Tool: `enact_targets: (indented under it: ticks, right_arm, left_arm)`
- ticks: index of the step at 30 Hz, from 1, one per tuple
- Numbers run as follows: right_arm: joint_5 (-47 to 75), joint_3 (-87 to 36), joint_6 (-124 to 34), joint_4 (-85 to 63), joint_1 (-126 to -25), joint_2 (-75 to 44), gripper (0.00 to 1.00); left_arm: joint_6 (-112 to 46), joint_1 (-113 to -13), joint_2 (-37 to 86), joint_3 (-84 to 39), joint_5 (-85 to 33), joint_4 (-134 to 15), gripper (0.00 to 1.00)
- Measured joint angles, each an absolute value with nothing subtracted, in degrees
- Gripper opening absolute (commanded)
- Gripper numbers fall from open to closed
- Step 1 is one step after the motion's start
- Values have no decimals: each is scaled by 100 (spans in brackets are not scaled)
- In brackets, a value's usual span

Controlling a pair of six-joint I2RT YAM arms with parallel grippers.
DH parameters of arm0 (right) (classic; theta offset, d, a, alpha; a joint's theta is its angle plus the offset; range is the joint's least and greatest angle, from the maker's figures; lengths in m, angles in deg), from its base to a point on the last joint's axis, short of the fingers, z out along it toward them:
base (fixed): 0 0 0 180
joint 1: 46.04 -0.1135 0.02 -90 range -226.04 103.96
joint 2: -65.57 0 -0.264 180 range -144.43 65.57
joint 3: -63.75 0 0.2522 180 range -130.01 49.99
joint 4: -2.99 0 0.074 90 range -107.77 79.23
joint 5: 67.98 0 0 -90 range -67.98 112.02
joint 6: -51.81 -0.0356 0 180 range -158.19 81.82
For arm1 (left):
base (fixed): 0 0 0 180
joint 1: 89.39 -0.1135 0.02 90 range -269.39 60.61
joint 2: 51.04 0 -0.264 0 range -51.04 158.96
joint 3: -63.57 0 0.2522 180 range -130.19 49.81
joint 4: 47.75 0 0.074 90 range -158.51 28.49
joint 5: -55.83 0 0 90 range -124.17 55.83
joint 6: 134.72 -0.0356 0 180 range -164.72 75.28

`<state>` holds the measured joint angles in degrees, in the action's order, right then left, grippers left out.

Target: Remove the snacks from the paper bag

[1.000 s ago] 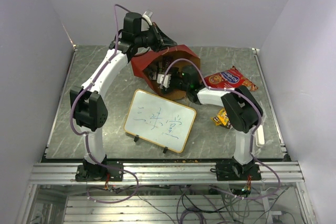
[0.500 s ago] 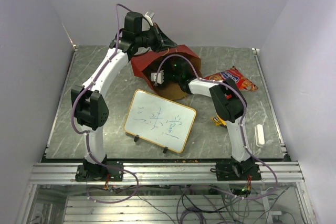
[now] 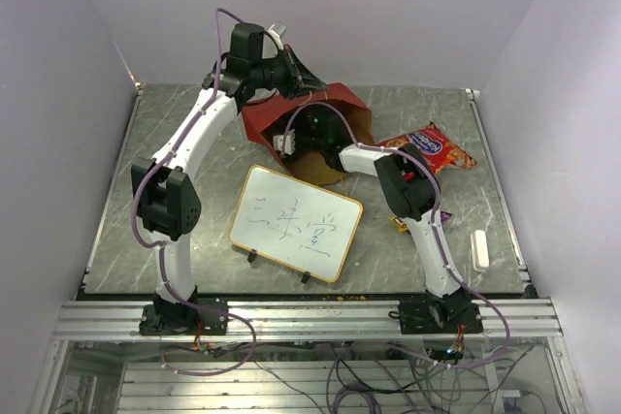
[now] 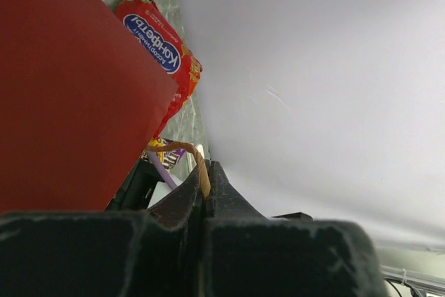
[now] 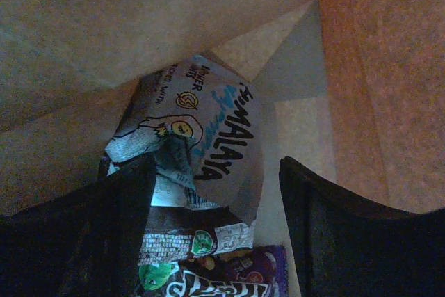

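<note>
Deep inside the bag, my right gripper must first close on the silver packet's near end.
The paper bag (image 3: 330, 109) lies on its side at the back of the table, red outside (image 4: 69, 88), brown kraft inside (image 5: 139, 19). My left gripper (image 4: 204, 179) is shut on its string handle (image 4: 195, 154), holding the mouth up. My right gripper (image 5: 215, 172) is deep inside the bag, open, its fingers (image 5: 348, 227) either side of a silver packet (image 5: 201, 137). A brown packet (image 5: 201, 238) and a purple packet (image 5: 243, 276) lie below the silver one. The red candy bag (image 3: 427, 145) lies outside on the table, as does a small yellow packet (image 3: 400, 224).
A white gold-framed whiteboard (image 3: 296, 223) stands in front of the bag, close to my right forearm. A small white block (image 3: 478, 249) lies near the right edge. Grey walls close in the back and both sides.
My right arm has reached further left into the bag, its elbow swinging left. The left gripper has kept its hold on the handle.
</note>
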<state>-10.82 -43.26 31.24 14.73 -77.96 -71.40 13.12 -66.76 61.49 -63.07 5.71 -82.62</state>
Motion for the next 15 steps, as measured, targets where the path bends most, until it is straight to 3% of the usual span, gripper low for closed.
enact_targets:
  ticks: [7,10,15]
  right_arm:
    - [-920,-4527,3094,1584,-7779,-7384,65]
    - [-866,-4665,2998,1705,-7757,-7481,49]
    - [-794,-4717,2788,1954,-7737,-7605,36]
  left_arm:
    - [1262,-6659,6149,-6312,564,-8434,7]
    - [1257,-6648,6149,-6312,549,-8452,7]
    - [1240,-6630,6149,-6312,521,-8500,7]
